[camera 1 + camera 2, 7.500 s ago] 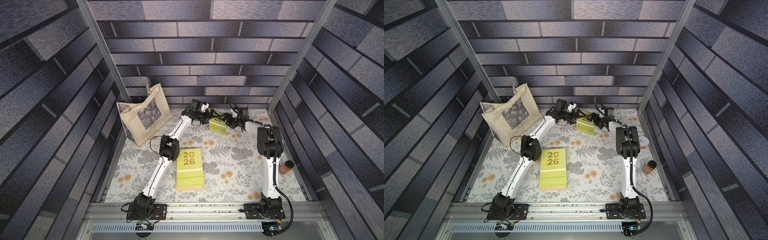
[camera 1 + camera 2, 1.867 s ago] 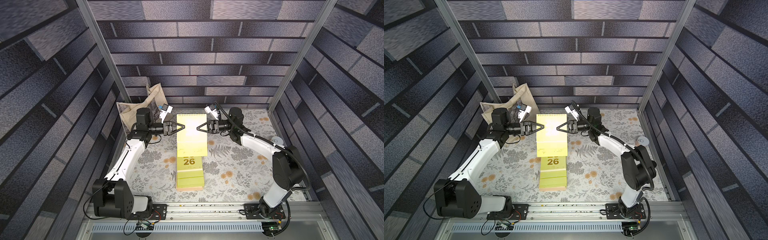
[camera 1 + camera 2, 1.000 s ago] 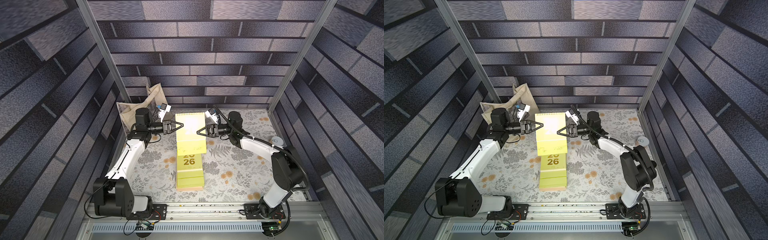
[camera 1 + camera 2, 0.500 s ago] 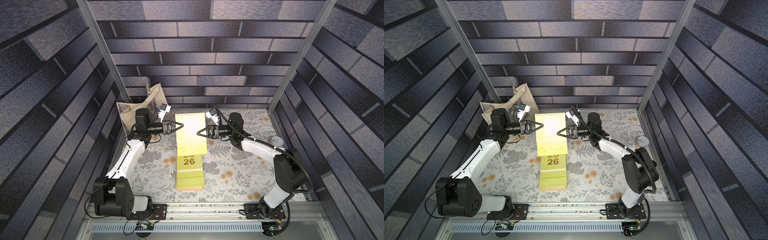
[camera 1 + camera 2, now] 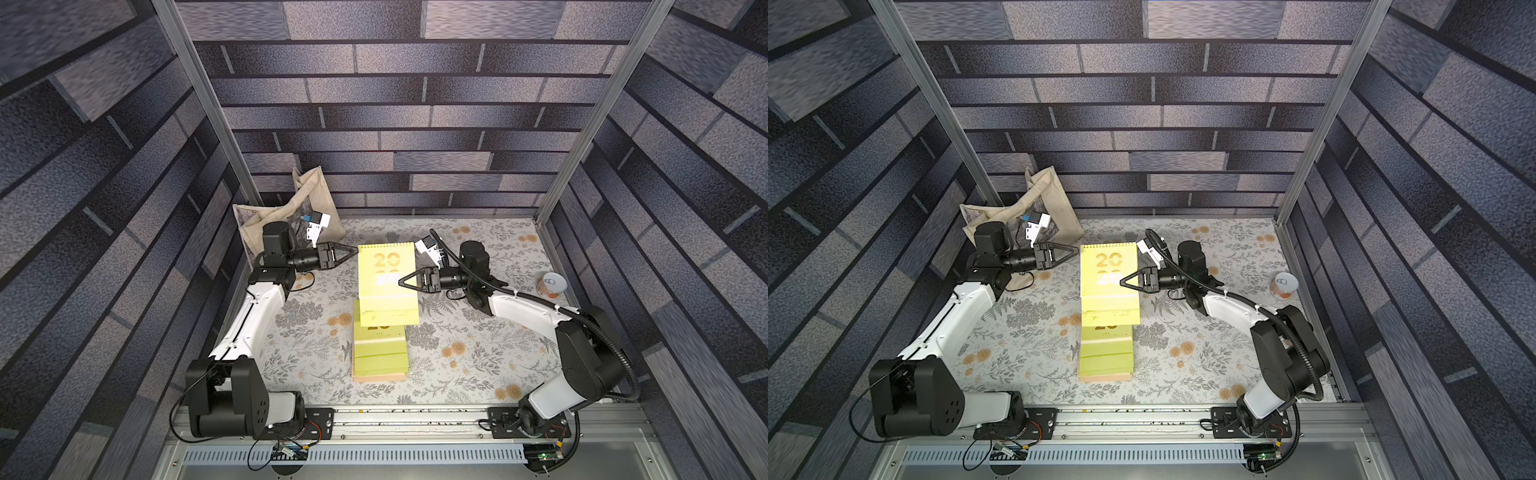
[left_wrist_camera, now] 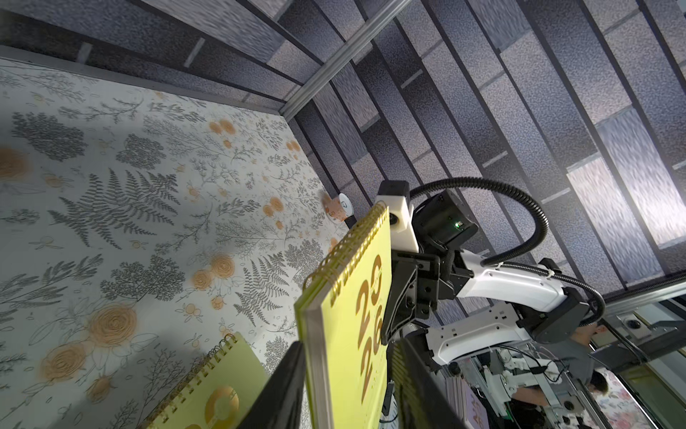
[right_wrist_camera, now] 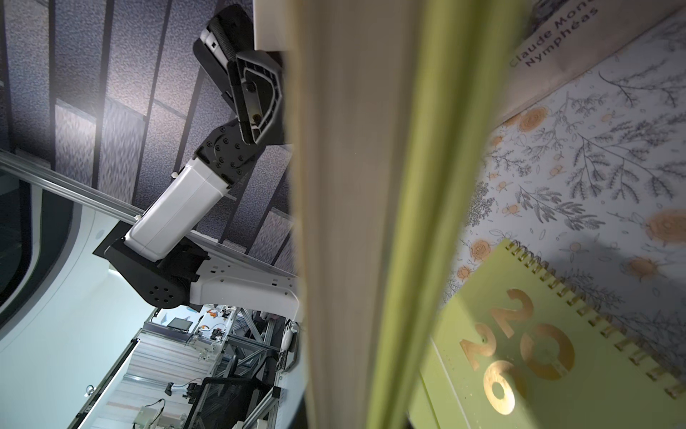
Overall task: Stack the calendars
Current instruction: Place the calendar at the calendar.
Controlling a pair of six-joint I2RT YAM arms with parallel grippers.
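My right gripper holds the calendar, which still hangs past the far end of the stack. Next it will move down and back, lay the calendar onto the stack's top cover (image 5: 382,332) (image 7: 518,364) and then release it.
A lime-green calendar (image 5: 386,291) (image 5: 1106,291) with a gold "2026" cover hangs over the far end of the stack (image 5: 380,357) (image 5: 1105,357). The stack is made of green calendars on a peach-pink one. My right gripper (image 5: 400,282) (image 5: 1121,282) is shut on the held calendar's right edge. That edge fills the right wrist view (image 7: 371,223). My left gripper (image 5: 356,250) (image 5: 1077,249) is at the upper left corner with its jaws open. In the left wrist view the calendar (image 6: 345,334) stands between the fingers (image 6: 282,386), with a gap on the cover side. I cannot tell whether the calendar touches the stack.
A cream tote bag (image 5: 291,208) slumps in the far left corner behind the left arm. A small white-lidded cup (image 5: 552,284) stands by the right wall. A metal rail (image 5: 395,415) with both arm bases runs along the front edge.
The held calendar has sunk toward the stack and covers more of the top cover. The left jaws have parted from it. The right gripper keeps its hold.
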